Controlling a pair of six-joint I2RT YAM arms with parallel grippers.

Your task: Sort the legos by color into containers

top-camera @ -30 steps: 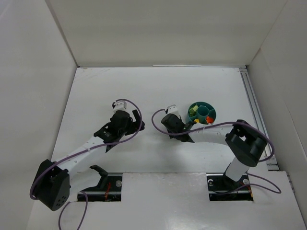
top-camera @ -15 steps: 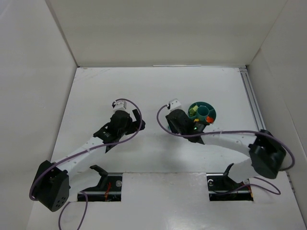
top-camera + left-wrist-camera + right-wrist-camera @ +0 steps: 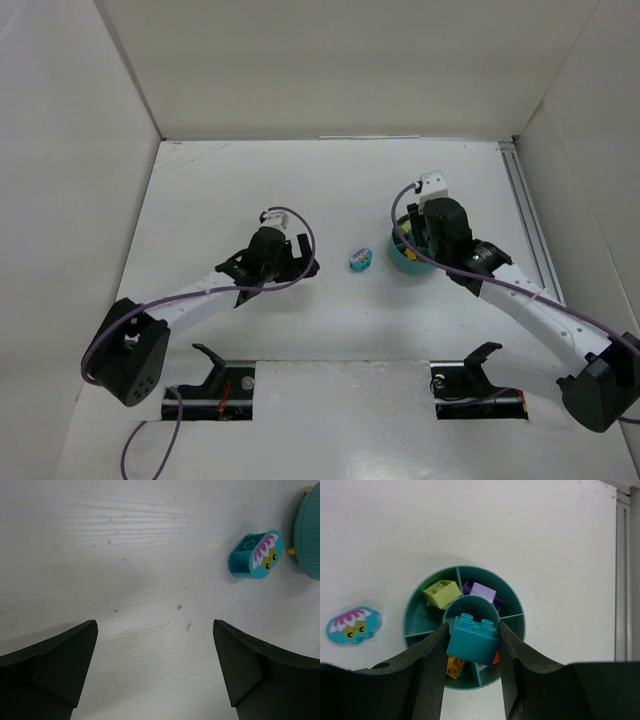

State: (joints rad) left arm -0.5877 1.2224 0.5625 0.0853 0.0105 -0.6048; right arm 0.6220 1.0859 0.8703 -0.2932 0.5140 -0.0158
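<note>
My right gripper will come down toward the bowl's round middle section [image 3: 472, 607] below it and release the cyan brick [image 3: 473, 639] there, because the bowl's outer sections hold other colors.
My right gripper [image 3: 472, 645] is shut on a cyan brick [image 3: 473, 639] and holds it above the round teal bowl [image 3: 415, 611]. The bowl's compartments hold a light green brick [image 3: 441, 593], a lavender brick [image 3: 482, 592] over a purple one, a yellow brick [image 3: 454, 665] and a red-orange brick, mostly hidden. In the top view the right gripper [image 3: 424, 228] covers most of the bowl [image 3: 403, 258]. A cyan piece with a flower face [image 3: 255, 555] lies on the table left of the bowl, also in the top view [image 3: 360, 260]. My left gripper [image 3: 155, 665] is open and empty, short of that piece.
White walls enclose the table on three sides. A metal rail [image 3: 527, 230] runs along the right edge, also seen in the right wrist view [image 3: 626, 575]. The left arm [image 3: 200, 295] lies across the left-centre of the table.
My right arm swung from left of the bowl to over it, carrying the cyan brick. The flower-face piece came into view. My left gripper moved right, toward that piece.
</note>
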